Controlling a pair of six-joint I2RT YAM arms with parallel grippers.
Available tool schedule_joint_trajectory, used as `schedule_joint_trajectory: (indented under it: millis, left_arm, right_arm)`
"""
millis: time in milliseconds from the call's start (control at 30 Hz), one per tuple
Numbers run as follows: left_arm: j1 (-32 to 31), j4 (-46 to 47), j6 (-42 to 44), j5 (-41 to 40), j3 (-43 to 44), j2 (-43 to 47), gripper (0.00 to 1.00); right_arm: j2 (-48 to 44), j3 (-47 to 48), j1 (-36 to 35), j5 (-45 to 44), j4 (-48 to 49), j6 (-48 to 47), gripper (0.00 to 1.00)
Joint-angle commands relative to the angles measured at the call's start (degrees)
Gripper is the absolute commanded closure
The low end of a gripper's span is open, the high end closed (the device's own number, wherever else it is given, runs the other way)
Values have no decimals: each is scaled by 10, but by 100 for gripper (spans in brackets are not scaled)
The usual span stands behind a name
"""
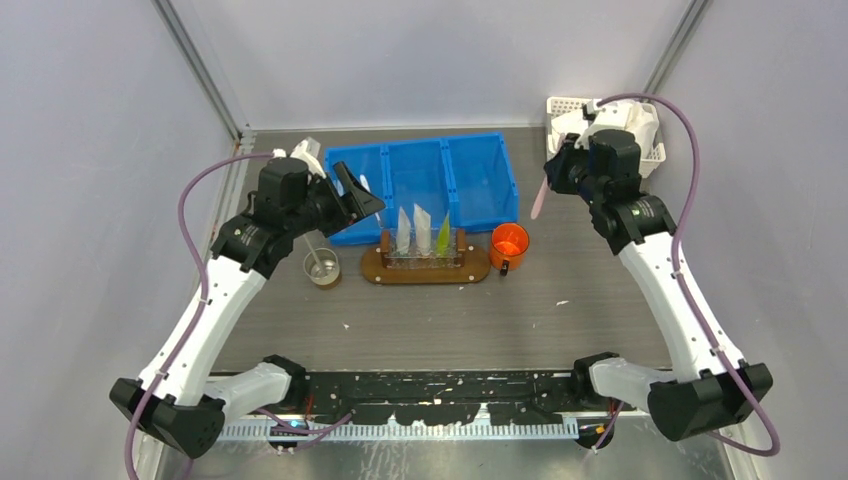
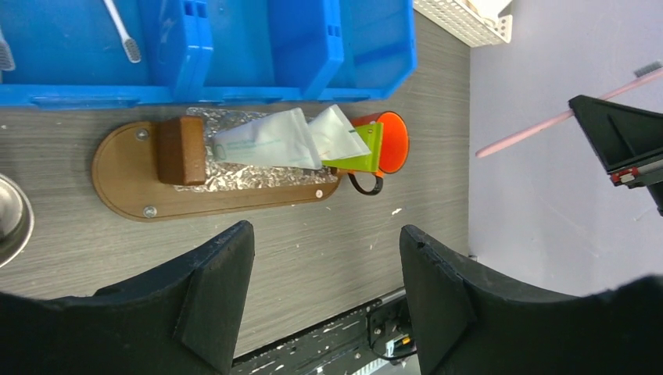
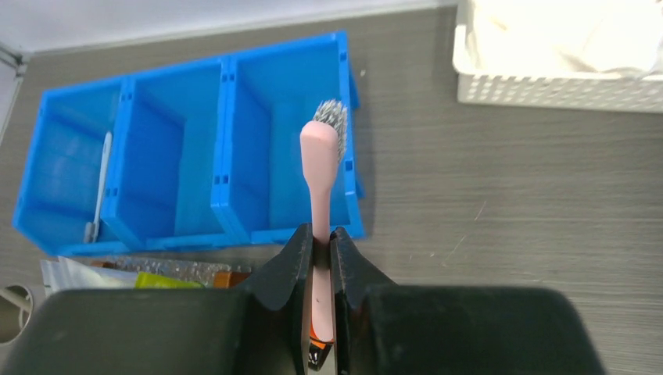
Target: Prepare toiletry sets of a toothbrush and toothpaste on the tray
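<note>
The orange cup (image 1: 510, 240) stands open and the pink toothbrush points bristles up: I should move my right gripper toward the cup and lower the handle end into it.
The dark-brown oval tray (image 1: 378, 268) lies in front of the blue bin; it also shows in the left wrist view (image 2: 117, 183). Three toothpaste tubes stand in a holder on it: a white one (image 1: 404, 230), a second white one (image 1: 422, 228) and a yellow-green one (image 1: 443, 235). My right gripper (image 1: 553, 182) is shut on a pink toothbrush (image 3: 320, 168) and holds it in the air right of the bin, bristles up. My left gripper (image 1: 362, 200) is open and empty, above the bin's left end. A white toothbrush (image 2: 122, 33) lies in the left compartment.
The blue three-compartment bin (image 1: 510, 178) stands behind the tray. An orange cup (image 1: 508, 245) stands right of the tray and a small metal bowl (image 1: 322, 267) left of it. A white lattice basket (image 1: 655, 150) holding white items sits at the back right corner.
</note>
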State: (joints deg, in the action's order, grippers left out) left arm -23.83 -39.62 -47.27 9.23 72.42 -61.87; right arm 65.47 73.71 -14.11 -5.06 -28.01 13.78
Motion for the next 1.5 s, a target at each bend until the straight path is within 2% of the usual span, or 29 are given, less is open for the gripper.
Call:
schedule_joint_trajectory:
  millis: [0,600,767,867,1067,1133,1333,1400,1467]
  left_arm:
    - [21,20,18,10,-16,12,31]
    - [41,54,15,45,-54,3,32]
    - [41,58,14,47,-59,4,32]
    - [41,63,12,47,-66,4,32]
    - [41,70,11,48,-79,4,33]
    - [42,71,11,48,-81,5,33]
    - [42,76,9,49,-88,8,33]
    - [42,75,9,47,-90,10,33]
    - [41,74,12,43,-90,12,32]
  right_arm:
    - [23,-18,9,82,55,17,96]
    - [95,-162,8,53,225,34,97]
    - [97,-192,3,17,256,26,97]
    - [96,-207,-24,-26,254,5,96]
    - [92,-245,-65,-65,248,-1,90]
    - [81,-259,-69,-72,245,3,82]
    - [26,-273,-69,-76,208,6,67]
    - [7,-269,-69,-67,191,8,56]
    - [-14,-264,-69,-57,176,13,54]
